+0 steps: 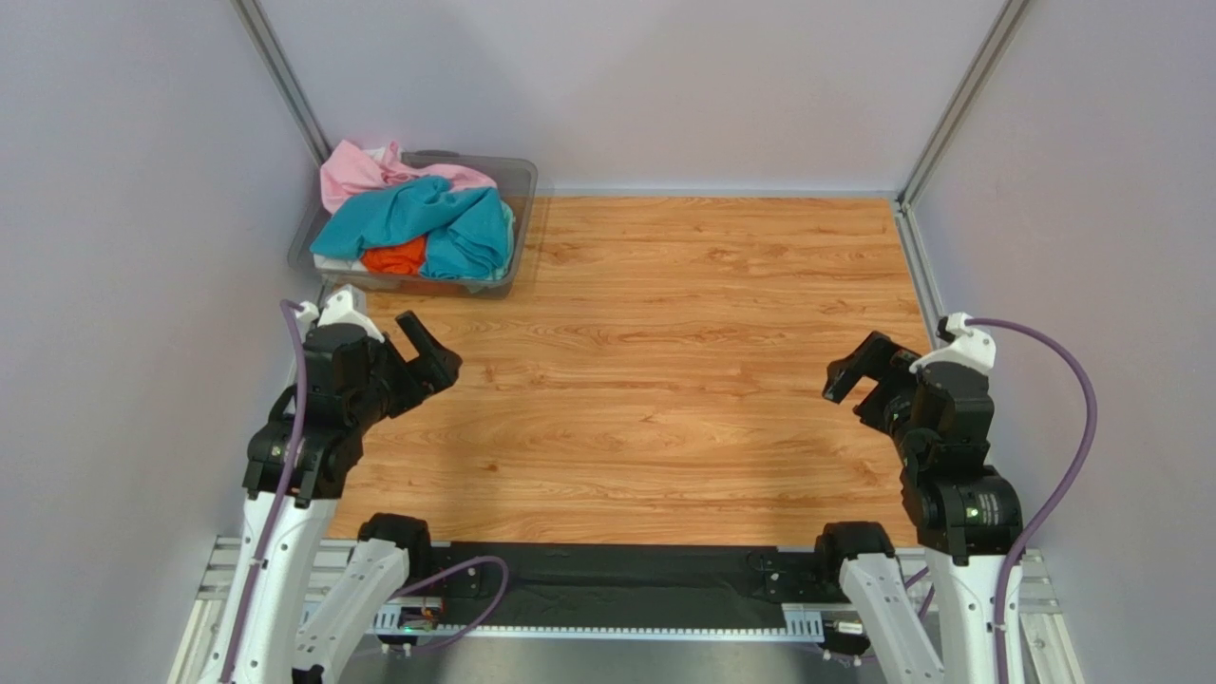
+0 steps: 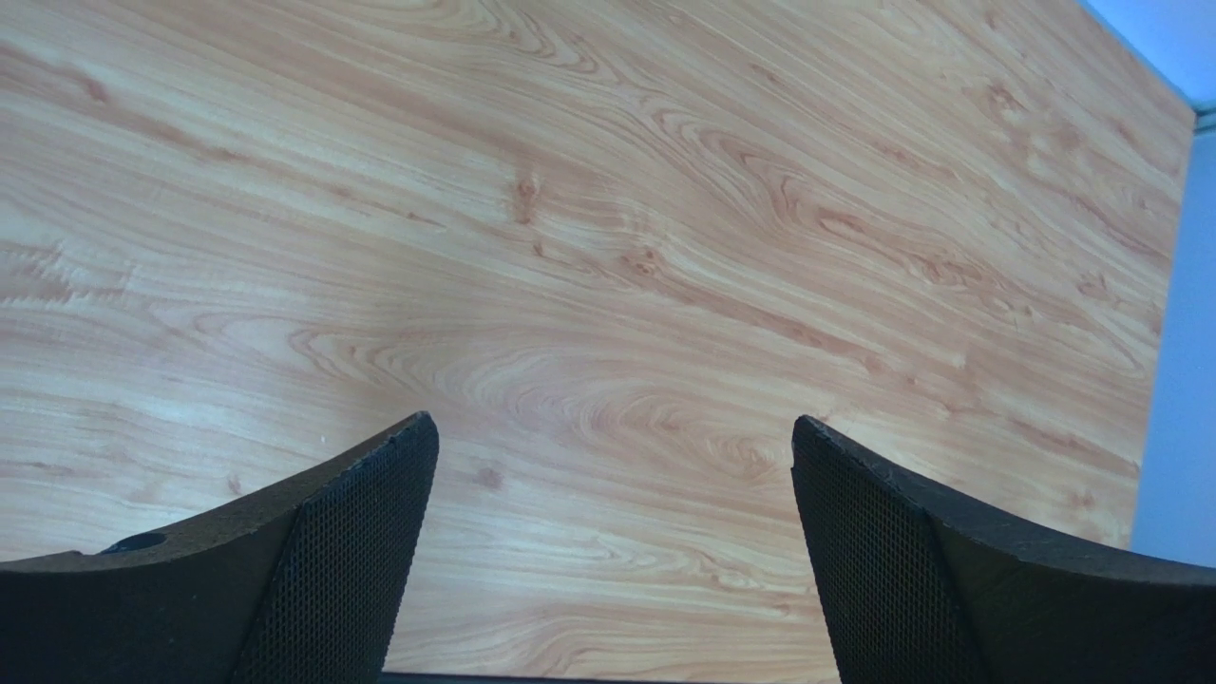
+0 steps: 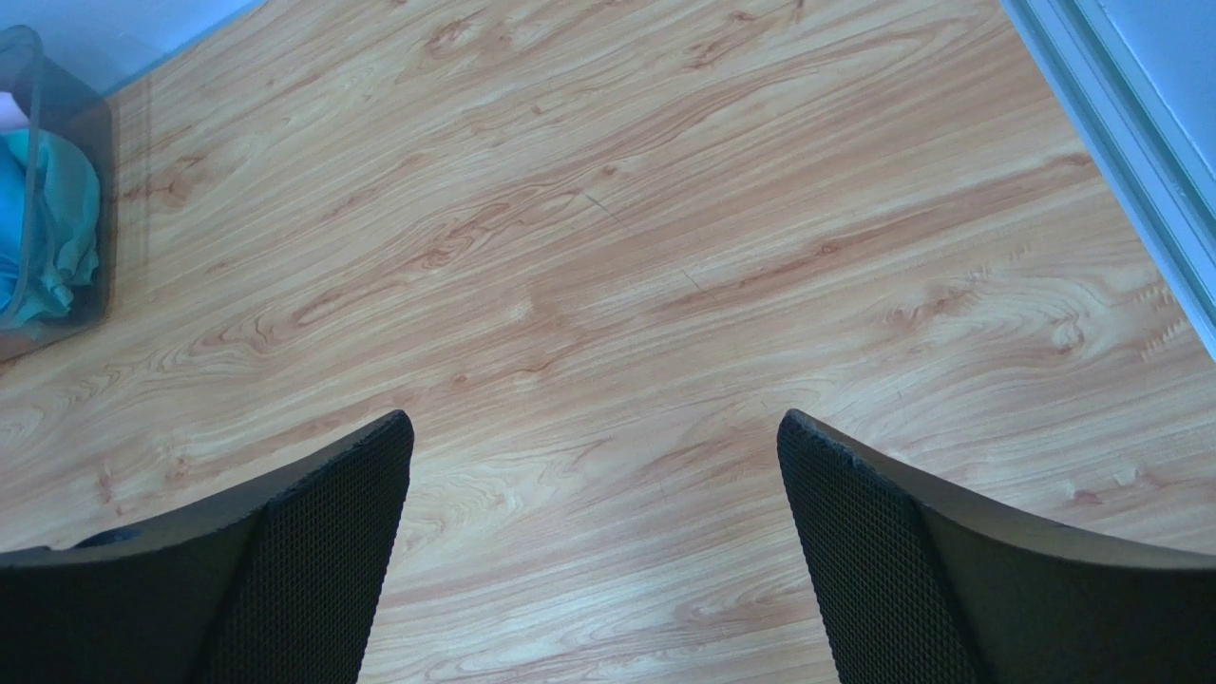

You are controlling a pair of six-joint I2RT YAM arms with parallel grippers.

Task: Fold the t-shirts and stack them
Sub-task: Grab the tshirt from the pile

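Observation:
My left gripper will move outward over the tub (image 1: pixel 520 183) next, and then it will go down onto the middle of the teal-blue t-shirt.
Crumpled t-shirts lie heaped in a clear plastic tub (image 1: pixel 520 183) at the far left: a teal-blue one (image 1: pixel 421 217) on top, a pink one (image 1: pixel 360 170) behind it, an orange one (image 1: pixel 396 260) at the front. A teal fold in the tub also shows in the right wrist view (image 3: pixel 54 214). My left gripper (image 1: pixel 428 356) is open and empty above the wood, just in front of the tub. My right gripper (image 1: pixel 857 374) is open and empty at the right side. Both wrist views show wide-apart fingers (image 2: pixel 343 556) (image 3: pixel 885 556) over bare wood.
The wooden tabletop (image 1: pixel 671 371) is walled by grey panels on three sides, with a metal rail (image 1: pixel 921 271) along the right edge. A black strip (image 1: pixel 614 577) runs along the near edge between the arm bases.

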